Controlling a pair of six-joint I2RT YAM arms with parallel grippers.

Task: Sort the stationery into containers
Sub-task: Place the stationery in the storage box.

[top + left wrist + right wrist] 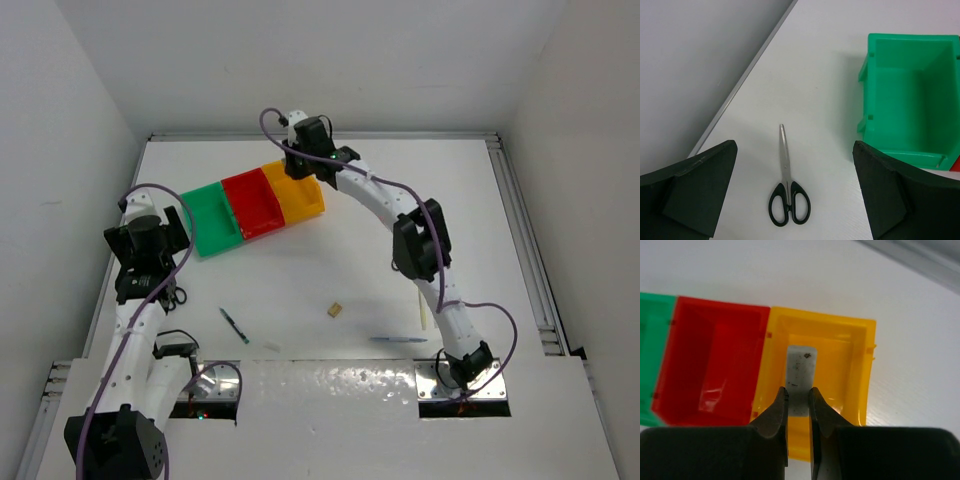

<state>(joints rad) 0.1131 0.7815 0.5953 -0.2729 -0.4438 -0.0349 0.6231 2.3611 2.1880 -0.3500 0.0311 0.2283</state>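
My right gripper brings the grey eraser block down next, already over the yellow-orange bin, toward the bin's bottom (295, 196) (816, 381) and releases the block.
My right gripper (799, 392) is shut on a grey eraser block (801, 372) and holds it over the yellow-orange bin (852, 385); from above that gripper (300, 160) hangs at the bin's far end (300, 203). The red bin (253, 205) and green bin (212, 220) join it in a row. My left gripper (795, 195) is open wide above black-handled scissors (786, 190), which lie closed with blades pointing away, left of the green bin (910, 100). From above the scissors (177, 295) lie beside the left gripper (150, 262). A dark teal pen (234, 325), a tan eraser (334, 310) and a blue pen (400, 340) lie on the table.
A pale thin stick (424, 312) lies by the right arm. A small pale piece (271, 347) lies near the front edge. Raised rails run along the table's left (740, 85) and right (525, 240) sides. Purple cables loop round both arms.
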